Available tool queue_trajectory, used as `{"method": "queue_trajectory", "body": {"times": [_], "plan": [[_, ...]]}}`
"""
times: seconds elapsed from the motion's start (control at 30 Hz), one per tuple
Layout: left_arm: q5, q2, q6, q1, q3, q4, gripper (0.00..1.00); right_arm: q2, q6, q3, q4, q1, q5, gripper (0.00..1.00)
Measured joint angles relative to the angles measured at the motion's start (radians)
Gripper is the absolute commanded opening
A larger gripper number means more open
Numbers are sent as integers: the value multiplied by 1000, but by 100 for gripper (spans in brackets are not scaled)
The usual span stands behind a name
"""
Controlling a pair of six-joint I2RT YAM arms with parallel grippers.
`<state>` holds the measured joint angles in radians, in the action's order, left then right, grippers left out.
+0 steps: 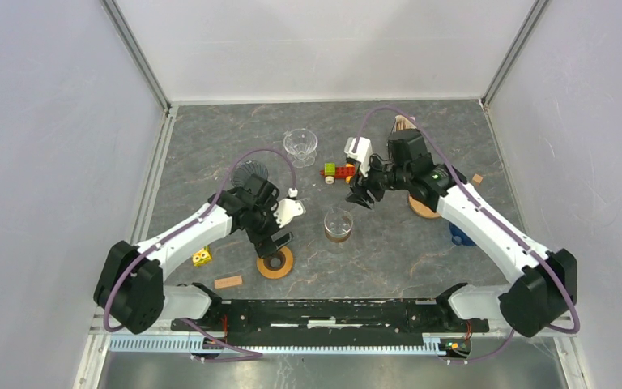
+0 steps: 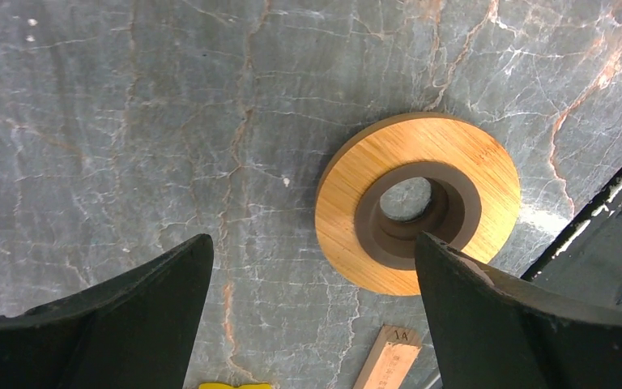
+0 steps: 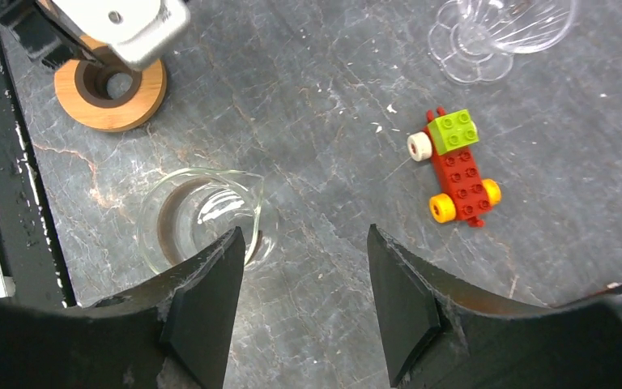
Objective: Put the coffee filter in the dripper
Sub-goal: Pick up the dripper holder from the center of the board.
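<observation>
The wooden ring's far rim (image 2: 347, 243) is below and between my left gripper's open fingertips, so next I will lower them over it, one fingertip into the hole, and close.
The clear glass dripper (image 1: 300, 144) stands upright at the back of the table; its foot shows in the right wrist view (image 3: 486, 40). A grey mesh coffee filter (image 1: 249, 172) lies to its left, behind the left arm. My left gripper (image 1: 275, 242) is open and empty, just above a wooden ring (image 1: 275, 263); in the left wrist view (image 2: 312, 247) the ring (image 2: 348, 203) lies by the right finger. My right gripper (image 1: 360, 198) is open and empty, hovering beside a glass beaker (image 1: 338, 225), which shows by the left finger in the right wrist view (image 3: 198, 215).
A Lego car (image 1: 338, 171) lies between dripper and right gripper (image 3: 304, 239). A second wooden ring (image 1: 423, 208) sits under the right arm, with a blue object (image 1: 460, 236) near it. A yellow block (image 1: 202, 257) and a wooden block (image 1: 227, 282) lie front left.
</observation>
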<state>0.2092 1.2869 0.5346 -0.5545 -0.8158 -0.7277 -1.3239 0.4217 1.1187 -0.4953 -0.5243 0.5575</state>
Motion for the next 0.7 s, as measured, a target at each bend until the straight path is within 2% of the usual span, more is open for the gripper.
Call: {"method": "queue_trajectory", "body": {"times": [0.1, 0.3, 0.5, 0.7], "plan": [[-10, 13, 0, -26, 18, 13, 98, 43, 9, -10, 2, 16, -2, 63], [-50, 44, 0, -70, 71, 58, 85, 74, 14, -54, 0, 53, -14, 63], [-54, 77, 0, -80, 102, 100, 69, 84, 13, -80, 0, 75, -21, 63], [-46, 81, -1, -83, 110, 125, 43, 86, 12, -90, 0, 85, -21, 63]]}}
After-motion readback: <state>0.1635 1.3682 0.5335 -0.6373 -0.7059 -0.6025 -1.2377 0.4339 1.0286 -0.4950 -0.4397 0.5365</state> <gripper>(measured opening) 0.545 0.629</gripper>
